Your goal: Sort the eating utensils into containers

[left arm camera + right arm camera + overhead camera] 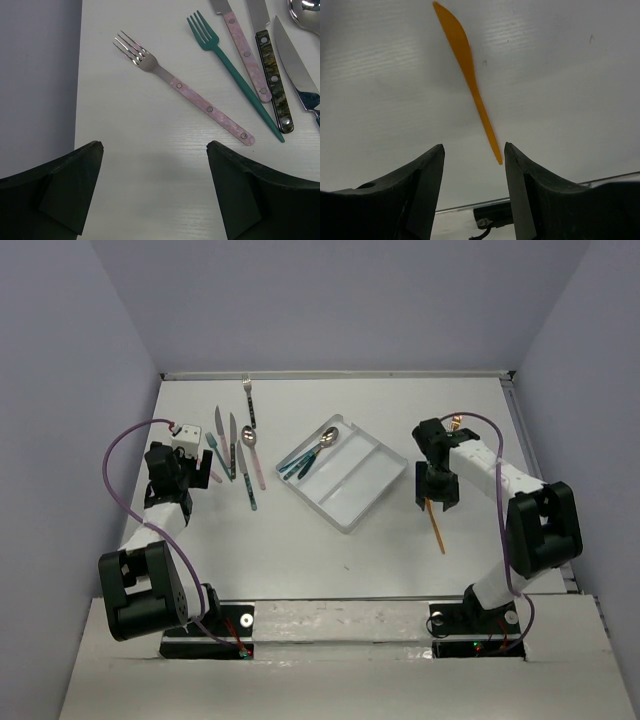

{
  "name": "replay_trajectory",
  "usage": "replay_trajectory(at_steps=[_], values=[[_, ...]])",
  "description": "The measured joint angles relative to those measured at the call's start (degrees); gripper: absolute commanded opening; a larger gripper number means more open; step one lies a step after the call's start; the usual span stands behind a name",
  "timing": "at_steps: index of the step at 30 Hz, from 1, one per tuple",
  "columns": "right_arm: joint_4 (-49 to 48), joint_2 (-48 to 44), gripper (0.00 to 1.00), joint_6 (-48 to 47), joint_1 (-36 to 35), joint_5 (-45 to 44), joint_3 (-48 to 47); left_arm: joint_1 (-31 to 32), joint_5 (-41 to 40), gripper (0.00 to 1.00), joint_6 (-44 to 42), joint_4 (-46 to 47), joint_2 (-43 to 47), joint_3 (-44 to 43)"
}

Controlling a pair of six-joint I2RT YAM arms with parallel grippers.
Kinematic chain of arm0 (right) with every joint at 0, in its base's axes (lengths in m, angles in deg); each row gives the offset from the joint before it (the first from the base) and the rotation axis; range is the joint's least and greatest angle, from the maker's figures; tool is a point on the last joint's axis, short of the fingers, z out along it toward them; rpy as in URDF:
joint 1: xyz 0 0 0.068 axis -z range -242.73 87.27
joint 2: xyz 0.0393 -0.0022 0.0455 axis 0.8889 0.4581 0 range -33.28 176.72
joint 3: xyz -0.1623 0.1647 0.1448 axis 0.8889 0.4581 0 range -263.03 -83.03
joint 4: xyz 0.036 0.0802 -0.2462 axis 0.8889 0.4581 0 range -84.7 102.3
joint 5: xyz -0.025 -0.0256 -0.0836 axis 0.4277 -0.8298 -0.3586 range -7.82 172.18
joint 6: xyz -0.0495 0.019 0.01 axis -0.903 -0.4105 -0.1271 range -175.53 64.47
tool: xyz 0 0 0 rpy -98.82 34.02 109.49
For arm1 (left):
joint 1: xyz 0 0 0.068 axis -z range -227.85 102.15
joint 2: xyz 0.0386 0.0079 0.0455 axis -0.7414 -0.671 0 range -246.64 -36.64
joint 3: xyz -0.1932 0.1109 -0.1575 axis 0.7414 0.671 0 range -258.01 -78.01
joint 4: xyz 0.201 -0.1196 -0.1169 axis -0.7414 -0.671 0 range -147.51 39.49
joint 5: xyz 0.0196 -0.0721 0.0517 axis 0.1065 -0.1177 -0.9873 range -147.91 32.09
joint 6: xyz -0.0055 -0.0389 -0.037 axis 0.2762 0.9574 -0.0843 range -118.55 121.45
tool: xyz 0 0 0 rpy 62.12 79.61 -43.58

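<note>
The robot needs to lower its right gripper next and ease it slightly back onto the orange knife's handle (438,536) (490,137), because that handle lies below, with its end between the open fingers.
A clear three-compartment tray (366,476) lies at an angle mid-table, with a spoon and teal-handled utensils (308,456) in its left compartment. Several loose utensils (240,445) lie to its left. My left gripper (198,478) (155,147) is open and empty above bare table, just short of a pink-handled fork (200,102), a teal fork (231,66), a pink-handled knife (245,50) and a dark-handled knife (273,70). My right gripper (438,502) (474,147) is open over the near end of an orange knife (436,525) (469,75) lying flat, its end close to the right finger.
The side wall (40,75) stands close on the left of my left gripper, at the table's left edge. A metal rail (465,205) at the table's near edge shows well in front of my right gripper. A silver fork (248,398) lies far back.
</note>
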Motion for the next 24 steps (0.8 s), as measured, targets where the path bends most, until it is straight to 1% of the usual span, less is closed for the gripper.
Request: replay_trajectory(at_steps=[5,8,11,13,14,15,16,17,18,19,24], values=[[1.51,1.25,0.57,-0.79,0.57,1.62,1.60,0.00,0.04,0.99,0.00,0.07,0.02,0.00],[-0.13,5.20,0.54,-1.36,1.33,2.54,1.70,0.00,0.09,0.99,-0.02,0.11,0.02,0.04],[-3.15,8.96,0.47,-1.86,2.16,3.34,3.13,0.00,0.07,0.99,-0.02,0.26,0.04,0.33],[-3.30,10.62,0.35,-2.34,2.75,4.57,3.50,0.00,0.07,0.99,-0.04,0.24,0.04,0.61],[-3.37,10.60,0.31,-2.36,3.08,5.01,3.65,0.00,0.07,0.99,-0.04,0.22,0.04,0.66],[-3.61,10.71,0.22,-2.34,3.28,5.55,3.69,0.00,0.07,0.99,-0.04,0.24,0.04,0.70],[-3.58,10.75,0.16,-2.36,3.30,5.68,3.69,0.00,0.04,0.99,-0.04,0.24,0.04,0.70],[-3.63,10.75,0.06,-2.34,3.41,5.95,3.69,0.00,0.07,0.99,-0.04,0.24,0.04,0.72],[-3.82,10.78,0.02,-2.34,3.52,6.14,3.69,0.00,0.04,0.99,-0.04,0.26,0.04,0.72],[-3.89,10.84,0.00,-2.38,3.50,6.25,3.69,0.00,0.04,0.99,-0.04,0.26,0.04,0.72],[-4.17,10.27,0.00,-2.45,3.52,6.10,4.11,0.00,0.00,0.99,-0.07,0.26,0.04,0.72]])
